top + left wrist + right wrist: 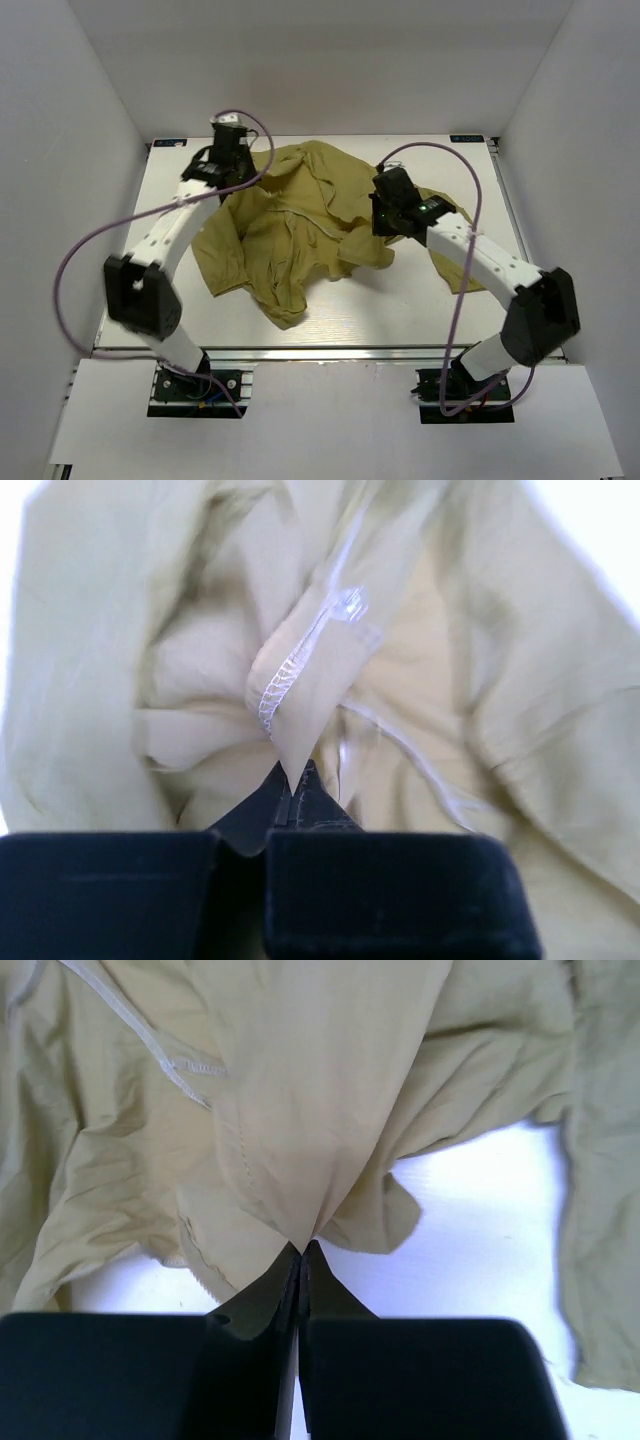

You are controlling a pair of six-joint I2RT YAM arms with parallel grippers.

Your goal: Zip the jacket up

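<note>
I will next lift my left gripper and move it outward to let go of the jacket's fold at the far edge of the table, because that edge is outward of my gripper.
The olive-green jacket (290,225) lies crumpled on the white table (400,310), bunched between the two arms. My left gripper (232,172) is at the jacket's far left edge, shut on a fold of fabric bearing a strip of pale seam stitching (285,675). In the left wrist view the gripper (292,780) pinches that fold at its tip. My right gripper (385,222) is at the jacket's right side, shut on a pulled-up peak of the jacket fabric (310,1110); in the right wrist view the gripper (302,1250) holds its point. A seam with stitching (150,1050) shows at upper left.
White walls enclose the table on three sides. Purple cables (75,260) loop beside each arm. A part of the jacket trails under the right arm (450,270). Bare table (490,1220) shows below the lifted fabric.
</note>
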